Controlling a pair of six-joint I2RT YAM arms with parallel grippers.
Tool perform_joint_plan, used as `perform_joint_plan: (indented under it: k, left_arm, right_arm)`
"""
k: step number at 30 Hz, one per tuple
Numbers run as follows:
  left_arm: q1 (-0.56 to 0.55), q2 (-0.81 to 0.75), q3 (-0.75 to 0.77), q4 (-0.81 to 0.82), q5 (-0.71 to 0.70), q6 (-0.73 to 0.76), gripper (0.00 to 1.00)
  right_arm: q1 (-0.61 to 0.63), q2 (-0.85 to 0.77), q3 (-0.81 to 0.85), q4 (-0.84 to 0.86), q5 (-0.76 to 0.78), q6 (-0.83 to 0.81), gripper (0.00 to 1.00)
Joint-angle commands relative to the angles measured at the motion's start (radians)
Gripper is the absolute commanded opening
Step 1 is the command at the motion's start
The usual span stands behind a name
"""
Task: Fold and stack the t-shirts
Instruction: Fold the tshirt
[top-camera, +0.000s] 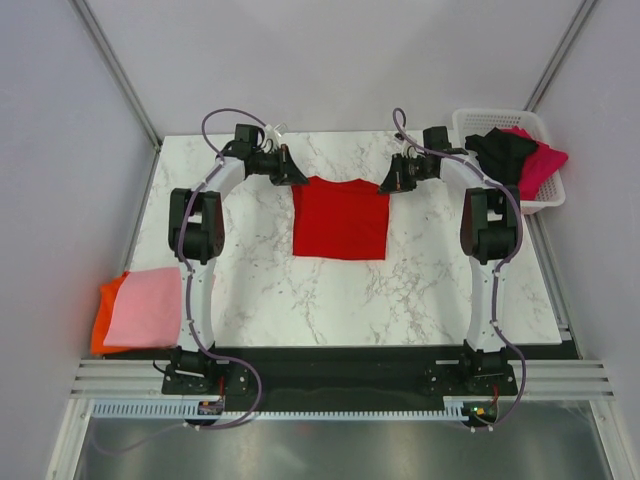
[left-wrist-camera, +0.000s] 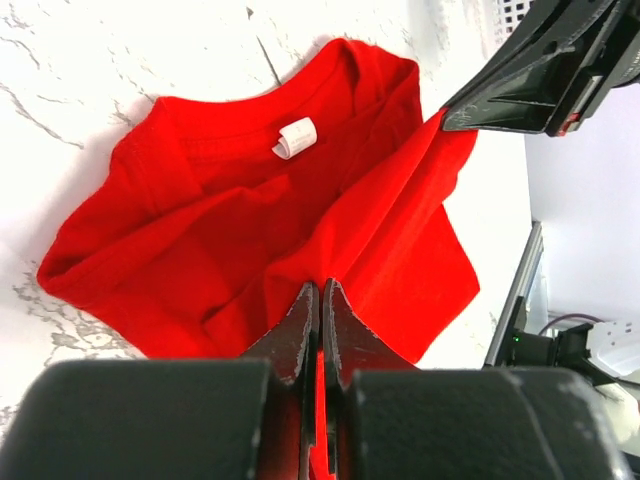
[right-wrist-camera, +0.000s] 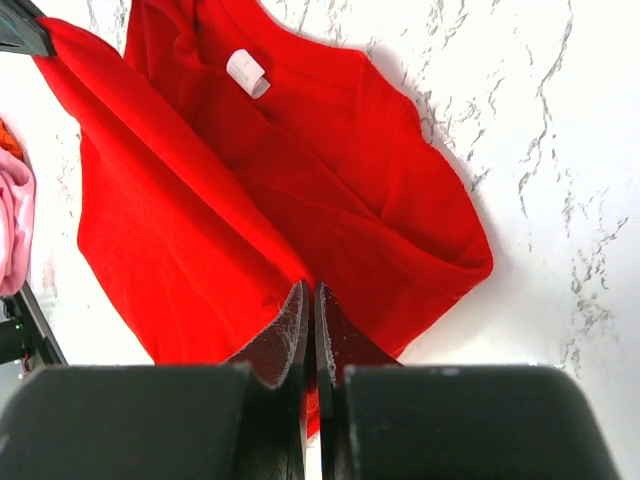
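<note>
The red collar (top-camera: 356, 183) (right-wrist-camera: 325, 80) lies uncovered outward of my fingers. The pinched corner of the t-shirt in my right gripper needs to move outward over that collar next, and then I need to release it.
A bright red t-shirt (top-camera: 340, 218) lies partly folded on the marble table, its far edge lifted. My left gripper (top-camera: 296, 176) is shut on its far left corner; the left wrist view shows red cloth (left-wrist-camera: 250, 230) pinched between the jaws (left-wrist-camera: 320, 290). My right gripper (top-camera: 388, 183) is shut on the far right corner, with the cloth (right-wrist-camera: 300, 180) pinched at the jaws (right-wrist-camera: 310, 292). A white neck label (left-wrist-camera: 296, 137) shows inside the collar. A light pink t-shirt (top-camera: 145, 305) lies folded on an orange one (top-camera: 104, 318) at the table's left edge.
A white lattice basket (top-camera: 512, 150) at the back right holds a black t-shirt (top-camera: 500, 150) and a magenta one (top-camera: 540, 160). White walls close in on both sides. The arm bases (top-camera: 200, 370) sit on a black rail at the near edge.
</note>
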Motion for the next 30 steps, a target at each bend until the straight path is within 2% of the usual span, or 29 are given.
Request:
perform_joint_plan:
  k: [1, 14, 20, 24, 25, 26, 28, 30]
  left_arm:
    - [0.010, -0.018, 0.030, 0.031, -0.037, 0.052, 0.02]
    - [0.013, -0.167, -0.029, 0.029, 0.024, 0.043, 0.02]
    - [0.019, -0.071, 0.068, 0.029, -0.020, 0.043, 0.03]
    - [0.017, 0.066, 0.184, 0.067, -0.097, 0.027, 0.10]
    - [0.016, 0.089, 0.210, 0.077, -0.126, 0.024, 0.14]
    - [0.016, 0.113, 0.259, 0.084, -0.170, 0.029, 0.33]
    - [0.007, 0.158, 0.328, 0.083, -0.275, 0.062, 0.39]
    - [-0.002, 0.129, 0.330, 0.068, -0.362, 0.089, 0.47]
  right_arm:
    - [-0.013, 0.001, 0.046, 0.015, 0.006, -0.017, 0.00]
    - [-0.011, -0.102, 0.039, 0.058, -0.054, 0.061, 0.00]
    - [0.009, 0.004, 0.157, 0.109, -0.047, 0.098, 0.01]
    - [0.027, 0.172, 0.289, 0.161, -0.051, 0.133, 0.03]
    - [0.030, 0.199, 0.316, 0.178, -0.047, 0.141, 0.05]
    - [0.029, 0.219, 0.356, 0.210, -0.037, 0.145, 0.20]
    - [0.027, 0.254, 0.392, 0.219, 0.009, 0.122, 0.36]
    - [0.021, 0.227, 0.407, 0.224, 0.022, 0.113, 0.46]
